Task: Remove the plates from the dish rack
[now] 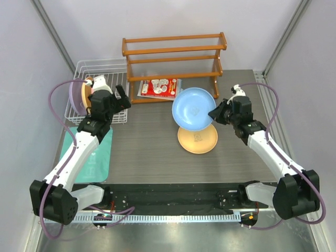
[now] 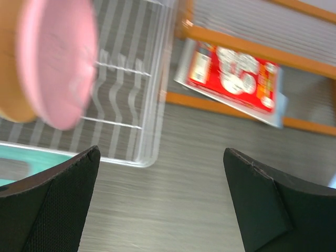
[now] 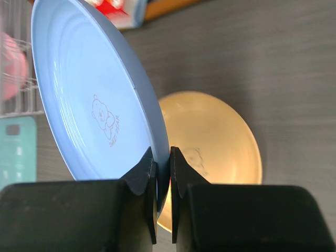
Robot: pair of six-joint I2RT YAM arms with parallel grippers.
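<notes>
The right gripper carries the light blue plate down and back, onto the yellow-orange plate next.
My right gripper is shut on the rim of a light blue plate, held tilted above a yellow-orange plate that lies flat on the table. The white wire dish rack stands at the back left. In it stand a lavender plate, a pink plate and a yellow-orange plate. My left gripper is open and empty over the table, just by the rack's near right corner.
A brown wooden shelf stands at the back centre, with a red packet under it. A teal mat lies at the left front under the left arm.
</notes>
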